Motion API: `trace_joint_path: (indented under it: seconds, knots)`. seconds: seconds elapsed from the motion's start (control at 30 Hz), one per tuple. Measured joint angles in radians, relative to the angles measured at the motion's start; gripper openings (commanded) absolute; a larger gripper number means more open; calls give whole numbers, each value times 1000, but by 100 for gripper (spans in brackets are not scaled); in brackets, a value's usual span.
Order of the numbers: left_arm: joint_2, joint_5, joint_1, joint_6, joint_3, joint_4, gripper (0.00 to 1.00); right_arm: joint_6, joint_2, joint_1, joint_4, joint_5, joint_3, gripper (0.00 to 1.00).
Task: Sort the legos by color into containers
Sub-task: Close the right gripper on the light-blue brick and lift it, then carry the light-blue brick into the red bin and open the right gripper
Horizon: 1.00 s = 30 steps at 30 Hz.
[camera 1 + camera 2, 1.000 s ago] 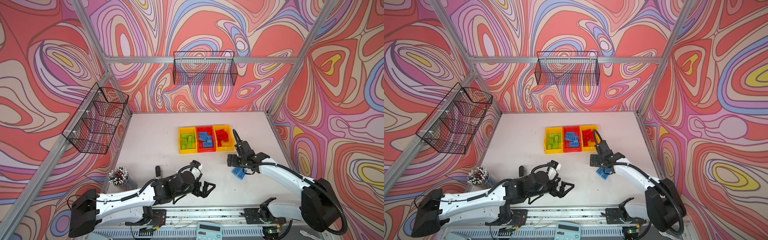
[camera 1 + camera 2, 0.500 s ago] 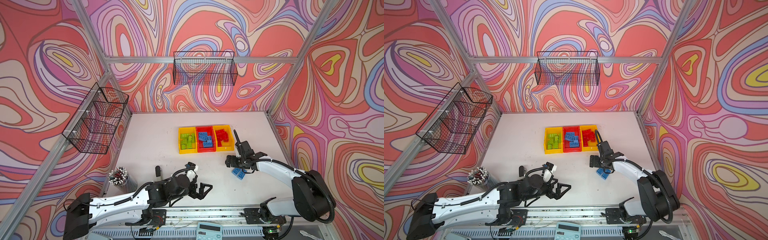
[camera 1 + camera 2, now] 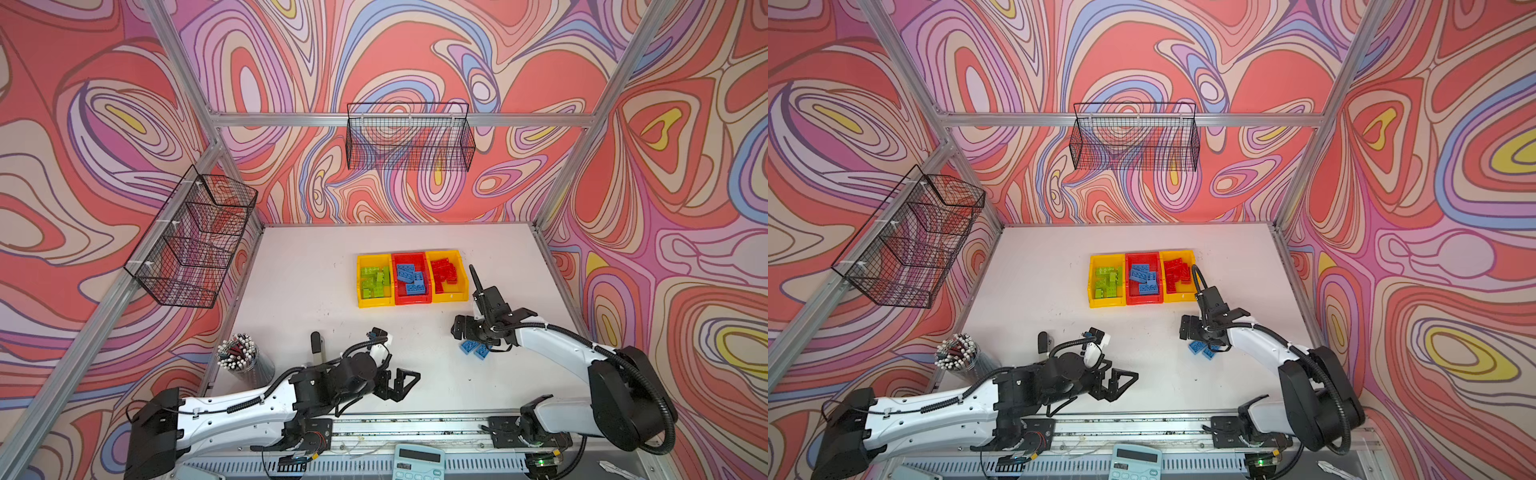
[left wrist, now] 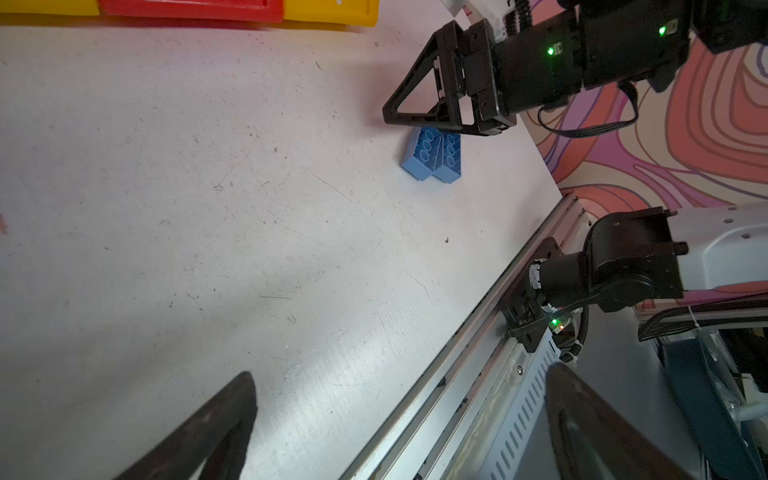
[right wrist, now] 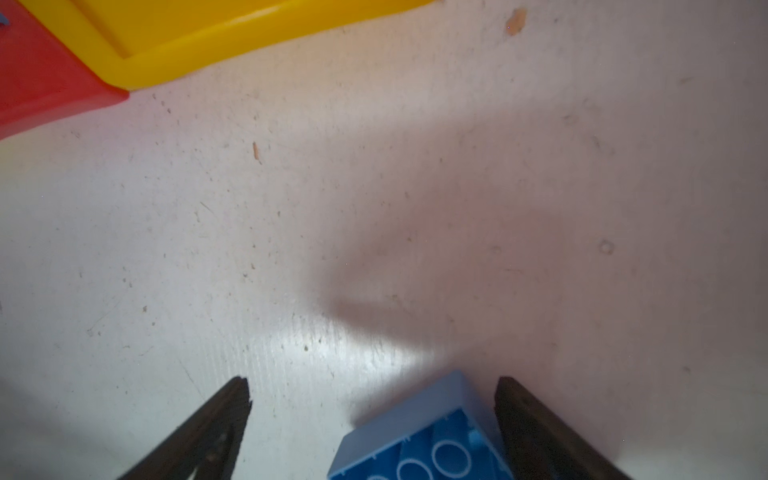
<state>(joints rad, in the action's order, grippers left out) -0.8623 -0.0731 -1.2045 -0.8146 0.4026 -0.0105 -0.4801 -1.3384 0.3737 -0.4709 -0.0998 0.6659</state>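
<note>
The blue lego [image 3: 469,346] [image 5: 428,457] is below and back of the fingers, and only the lego's far end shows between them. I need to pull my right gripper back and down over it next.
Two blue legos [image 3: 475,349] lie side by side on the white table at the right, also in the other top view [image 3: 1202,349] and in the left wrist view [image 4: 432,160]. My right gripper [image 3: 458,329] is low over them and open. In the right wrist view a blue lego [image 5: 415,440] lies between the spread fingers of the right gripper [image 5: 374,399], close to one fingertip [image 5: 515,411]. Three containers stand in a row: a yellow one [image 3: 375,303] with green legos, a red one [image 3: 412,300] with blue, a yellow one [image 3: 451,297] with red. My left gripper [image 3: 405,384] is open over bare table.
Black wire baskets hang on the back wall [image 3: 409,137] and the left wall [image 3: 195,237]. A cup of pens [image 3: 241,357] stands at the front left, beside a small black post [image 3: 316,345]. A calculator [image 3: 417,461] lies beyond the front rail.
My right gripper has sunk a little toward the two blue legos while its elbow swung in. The left arm has drawn back slightly toward the front edge.
</note>
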Motion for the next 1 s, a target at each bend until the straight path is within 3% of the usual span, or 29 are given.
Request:
trace_joint_path:
  seconds: [0.57, 0.67, 0.8, 1.0]
  knots:
    - [224, -69, 0, 10, -74, -69, 100, -66, -21, 217, -108, 78, 4, 93]
    - [266, -85, 0, 10, -84, -100, 100, -72, -36, 238, -127, 101, 6, 85]
    - [309, -100, 0, 10, -85, -132, 100, -79, -48, 248, -138, 127, 11, 64]
    - [310, -104, 0, 10, -85, -181, 100, -90, -49, 250, -161, 163, 71, 54]
